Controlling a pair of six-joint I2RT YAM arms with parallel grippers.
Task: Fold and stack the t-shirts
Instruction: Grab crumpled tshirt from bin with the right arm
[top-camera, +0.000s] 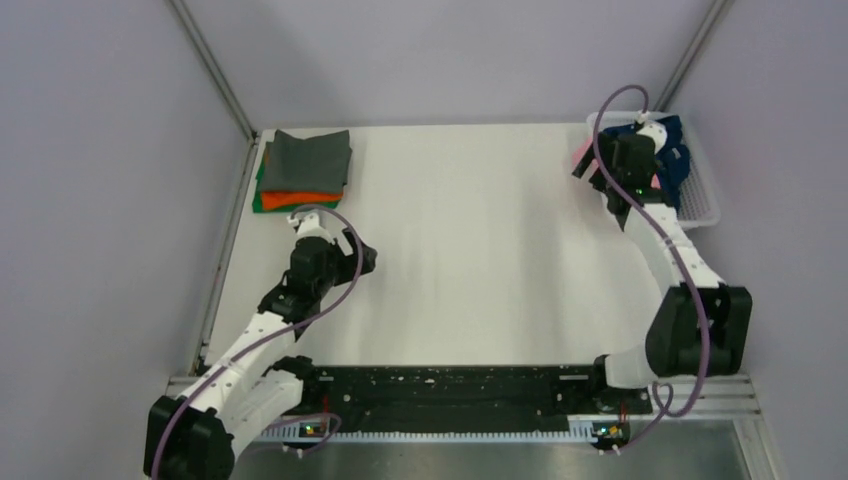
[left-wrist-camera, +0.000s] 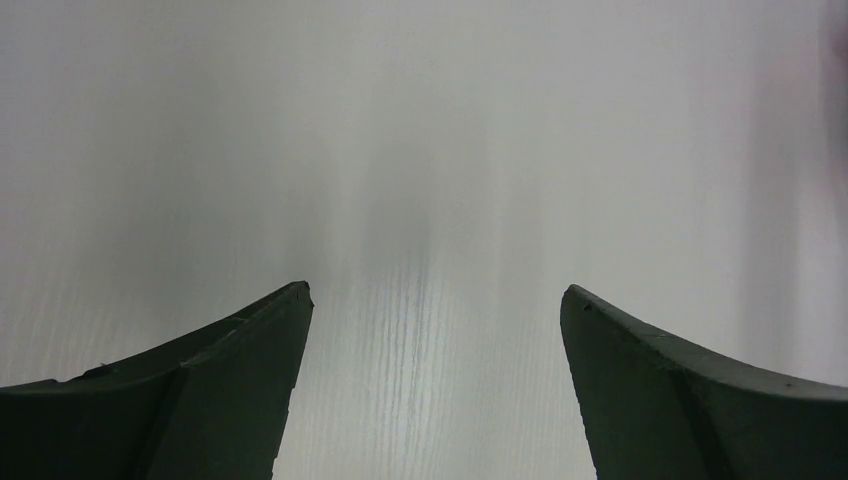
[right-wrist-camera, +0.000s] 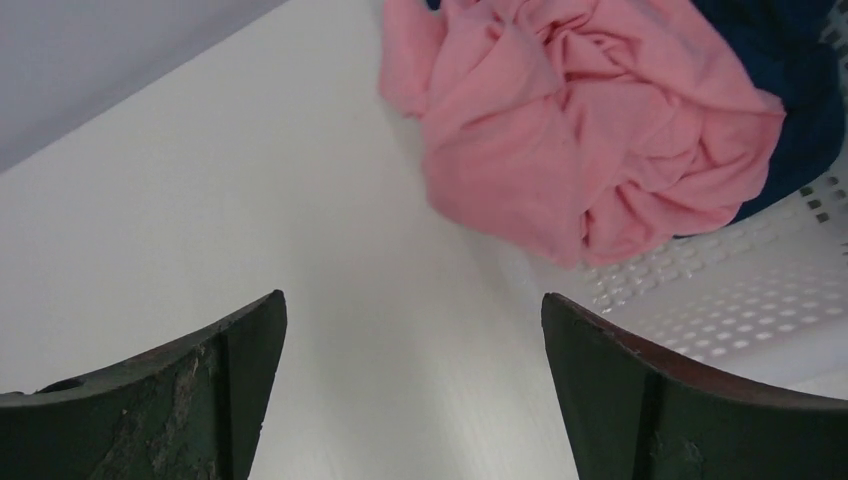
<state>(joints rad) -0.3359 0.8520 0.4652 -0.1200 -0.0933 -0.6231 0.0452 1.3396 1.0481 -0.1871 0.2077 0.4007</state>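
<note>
I will next move my right gripper down and outward to the pink fold at the basket's rim (right-wrist-camera: 497, 125); its fingers still span bare table.
A folded stack lies at the table's far left: a dark grey t-shirt (top-camera: 310, 160) on top, an orange one (top-camera: 298, 200) under it and a green one (top-camera: 258, 203) at the bottom. A crumpled pink t-shirt (right-wrist-camera: 590, 130) hangs over the rim of the white basket (right-wrist-camera: 740, 300), with a navy blue t-shirt (right-wrist-camera: 790, 90) behind it. Both also show in the top view, pink (top-camera: 581, 152) and navy (top-camera: 678, 160). My right gripper (right-wrist-camera: 415, 310) is open and empty, just short of the pink shirt, over bare table. My left gripper (left-wrist-camera: 435, 290) is open and empty over bare table, below the stack (top-camera: 366, 258).
The white lattice basket (top-camera: 703, 208) stands at the table's far right edge. Grey walls and metal frame posts (top-camera: 215, 70) close in the table on three sides. A black rail (top-camera: 450, 390) runs along the near edge between the arm bases.
</note>
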